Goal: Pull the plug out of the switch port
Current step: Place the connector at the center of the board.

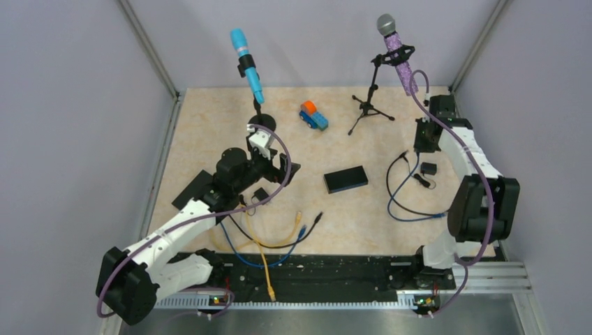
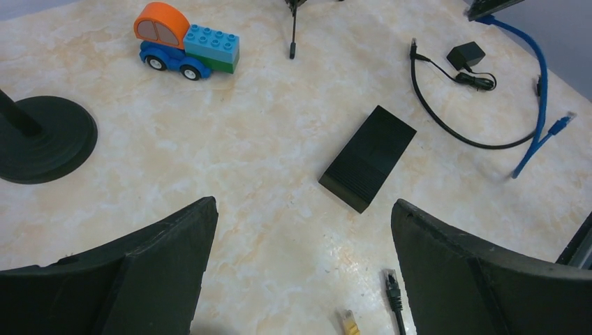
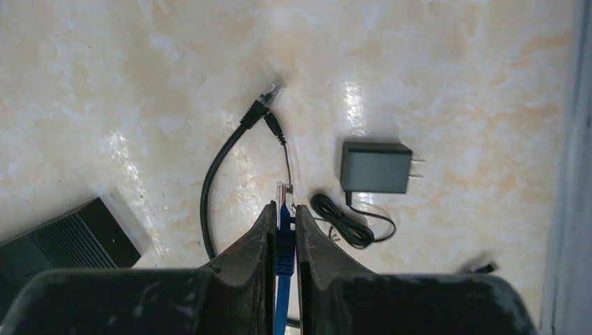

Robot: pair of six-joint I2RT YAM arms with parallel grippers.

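Observation:
My right gripper should next move down to the tabletop [image 3: 308, 98] beside the black cable's tip below it and release the blue plug [image 3: 283, 241], which is already clear of the switch.
The black switch [image 1: 345, 179] lies flat near the table's middle, with no cable in the sides that show; it also appears as a black box [image 2: 368, 157] in the left wrist view and at the lower-left edge [image 3: 56, 241] of the right wrist view. My right gripper [image 3: 284, 208] is shut on the blue plug [image 3: 283, 241], whose clear tip sticks out past the fingertips, free above the table. From above, this gripper [image 1: 426, 136] is at the far right, well away from the switch. My left gripper [image 2: 304, 206] is open and holds nothing, left of the switch.
A grey power adapter [image 3: 375, 167] with its coiled lead and a black cable [image 3: 216, 174] lie below the right gripper. A toy truck [image 1: 313, 115], a blue microphone stand [image 1: 262, 122] and a tripod stand [image 1: 370, 105] are at the back. Loose yellow, blue and black cables [image 1: 265, 244] lie at the front.

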